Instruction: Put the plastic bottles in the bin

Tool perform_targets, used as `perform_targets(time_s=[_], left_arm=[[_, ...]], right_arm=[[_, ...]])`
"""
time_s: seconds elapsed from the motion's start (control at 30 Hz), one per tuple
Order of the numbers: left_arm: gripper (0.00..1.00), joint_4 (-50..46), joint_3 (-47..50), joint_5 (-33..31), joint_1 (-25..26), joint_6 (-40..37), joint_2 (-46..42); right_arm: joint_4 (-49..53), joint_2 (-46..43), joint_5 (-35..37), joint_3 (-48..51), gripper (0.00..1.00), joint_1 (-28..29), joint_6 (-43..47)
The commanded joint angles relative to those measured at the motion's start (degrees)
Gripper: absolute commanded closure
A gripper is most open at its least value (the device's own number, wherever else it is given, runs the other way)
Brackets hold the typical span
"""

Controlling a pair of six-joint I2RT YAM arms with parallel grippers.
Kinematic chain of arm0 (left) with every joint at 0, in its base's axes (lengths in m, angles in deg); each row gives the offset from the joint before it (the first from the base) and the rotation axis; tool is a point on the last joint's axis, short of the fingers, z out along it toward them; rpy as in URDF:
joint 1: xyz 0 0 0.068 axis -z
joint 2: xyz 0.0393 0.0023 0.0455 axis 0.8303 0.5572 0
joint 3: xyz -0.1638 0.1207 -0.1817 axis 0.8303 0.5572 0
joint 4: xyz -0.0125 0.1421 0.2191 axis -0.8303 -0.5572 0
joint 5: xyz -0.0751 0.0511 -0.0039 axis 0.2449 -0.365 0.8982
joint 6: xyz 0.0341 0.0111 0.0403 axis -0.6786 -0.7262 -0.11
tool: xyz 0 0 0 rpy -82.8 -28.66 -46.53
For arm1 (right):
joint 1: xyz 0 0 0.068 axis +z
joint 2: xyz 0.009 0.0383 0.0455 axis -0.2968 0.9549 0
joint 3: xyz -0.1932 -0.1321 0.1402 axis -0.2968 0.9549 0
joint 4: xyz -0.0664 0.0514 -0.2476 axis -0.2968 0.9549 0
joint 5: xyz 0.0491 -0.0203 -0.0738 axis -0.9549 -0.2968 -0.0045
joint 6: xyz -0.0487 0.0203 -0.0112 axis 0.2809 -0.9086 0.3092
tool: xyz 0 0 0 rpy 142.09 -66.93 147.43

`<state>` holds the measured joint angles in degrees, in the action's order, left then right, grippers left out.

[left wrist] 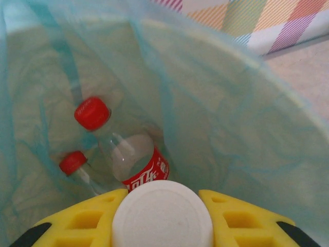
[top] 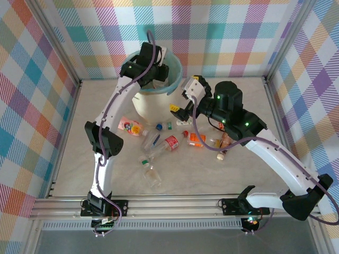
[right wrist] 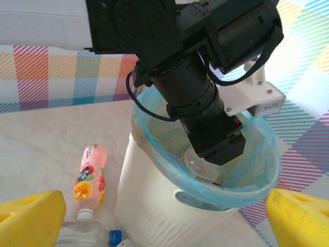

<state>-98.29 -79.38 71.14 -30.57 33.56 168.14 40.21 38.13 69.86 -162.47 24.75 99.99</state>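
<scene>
The bottle already dips inside the liner (left wrist: 231,128); my left gripper should stay above the bin's bottom, then release it.
My left gripper (top: 153,74) hangs over the bin (top: 151,106), shut on a clear plastic bottle (right wrist: 203,167) whose white round end (left wrist: 162,216) sits between the yellow fingers (left wrist: 234,213). The held bottle dips inside the teal liner (left wrist: 231,128). Two red-capped bottles (left wrist: 126,159) lie at the bin's bottom. My right gripper (top: 177,114) stands open beside the bin's right side with nothing between its fingertips (right wrist: 31,218). Several bottles lie on the table in front of the bin, among them a pink one (top: 132,127) and a red-labelled one (top: 167,144).
The cream bin wall (right wrist: 154,206) stands close ahead of the right gripper. A pink bottle (right wrist: 91,177) and a clear blue-capped bottle (right wrist: 85,236) lie at its left foot. An orange bottle (top: 196,138) lies near the right arm. Checked walls enclose the table.
</scene>
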Motion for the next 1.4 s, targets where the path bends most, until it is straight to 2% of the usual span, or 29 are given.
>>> perform_targets(time_s=[0.0,0.13,0.27,0.37,0.6,0.9,1.03,1.23,1.37], left_arm=[[0.96,1.45,1.58,3.65,-2.53,3.53,0.37],[0.88,1.95,1.58,6.74,-4.26,5.74,1.84],[0.51,1.77,-0.40,8.63,-4.73,6.46,1.69],[0.32,1.18,-3.31,9.43,-4.73,6.81,0.27],[0.30,3.53,-4.54,11.62,-4.69,7.00,-8.30],[0.30,1.16,-2.08,14.12,-4.13,4.47,-18.70],[0.30,1.93,5.30,14.55,-3.86,2.89,-26.19],[0.30,5.65,23.14,16.27,-3.59,-0.86,-40.69],[0.30,7.34,36.33,16.19,-3.33,-4.48,-51.52]], right_arm=[[0.46,-0.52,-0.24,0.74,0.00,0.23,-1.44],[0.46,-0.39,0.02,0.76,0.00,0.17,-1.63],[0.47,-0.25,0.02,0.33,0.00,0.21,-1.88],[0.39,0.07,-0.06,-0.28,0.00,0.21,-2.09],[0.27,1.40,-0.72,-2.06,0.00,0.25,-2.69],[2.00,3.24,-3.25,-4.69,0.01,0.19,-4.58],[4.19,4.04,-6.09,-5.92,0.00,0.26,-4.81],[11.28,4.96,-8.23,-7.17,0.02,0.43,-2.81],[14.53,5.98,-5.87,-7.01,0.08,0.56,-12.64]])
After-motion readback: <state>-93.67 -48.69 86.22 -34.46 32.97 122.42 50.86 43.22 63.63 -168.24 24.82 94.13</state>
